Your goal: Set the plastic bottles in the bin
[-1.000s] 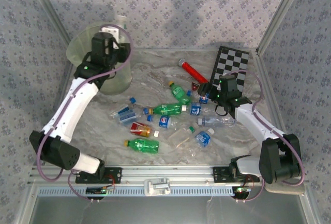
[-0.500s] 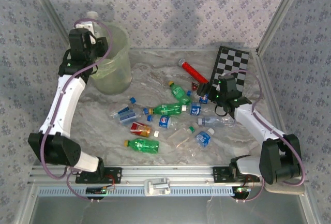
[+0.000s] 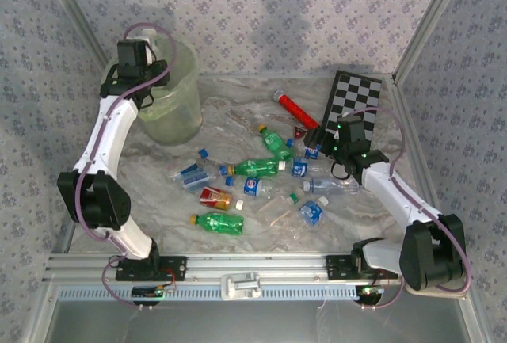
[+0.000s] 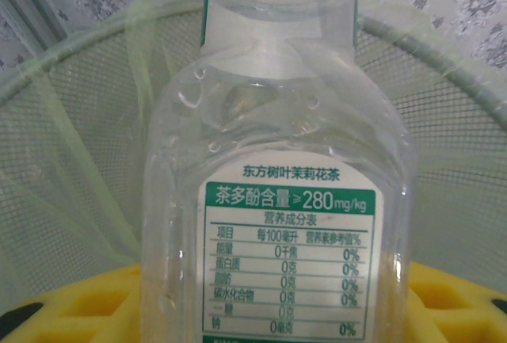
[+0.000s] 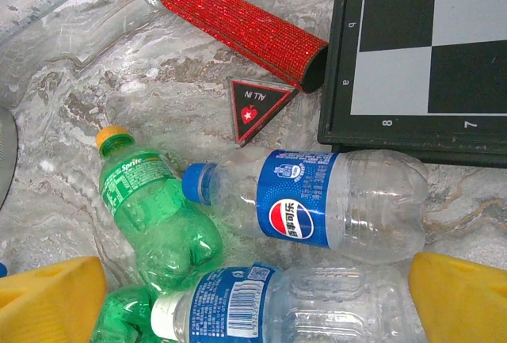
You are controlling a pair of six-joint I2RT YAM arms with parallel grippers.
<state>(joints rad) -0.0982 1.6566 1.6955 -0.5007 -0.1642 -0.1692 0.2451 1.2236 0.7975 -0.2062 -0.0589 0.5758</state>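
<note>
My left gripper needs to go down next past the bin's rim behind the bottle and release it inside the open pale-green bin below.
My left gripper [image 3: 136, 48] is up at the back left rim of the pale-green bin [image 3: 181, 117], shut on a clear plastic bottle [image 4: 277, 161] with a green-and-white label. In the left wrist view this bottle stands upright between my yellow fingers [image 4: 67, 303], with the bin's lined rim [image 4: 71, 50] behind it. My right gripper [image 5: 257, 299] is open and hovers over lying bottles: a white-capped, blue-labelled one [image 5: 269, 303] right between the fingers, a Pepsi bottle [image 5: 317, 200] and a green Sprite bottle [image 5: 150, 216] beyond. Several more bottles [image 3: 253, 167] lie scattered mid-table.
A red glitter cylinder [image 5: 238, 22] with a black end lies by the checkerboard [image 5: 428, 50], which leans at the back right [image 3: 354, 101]. A small triangular piece [image 5: 257, 105] lies between the cylinder and the Pepsi bottle. A green bottle [image 3: 218, 222] lies nearest the front rail.
My left arm has swung from over the bin's right side to its back left rim and turned there, still gripping the clear bottle. The right arm has barely moved.
</note>
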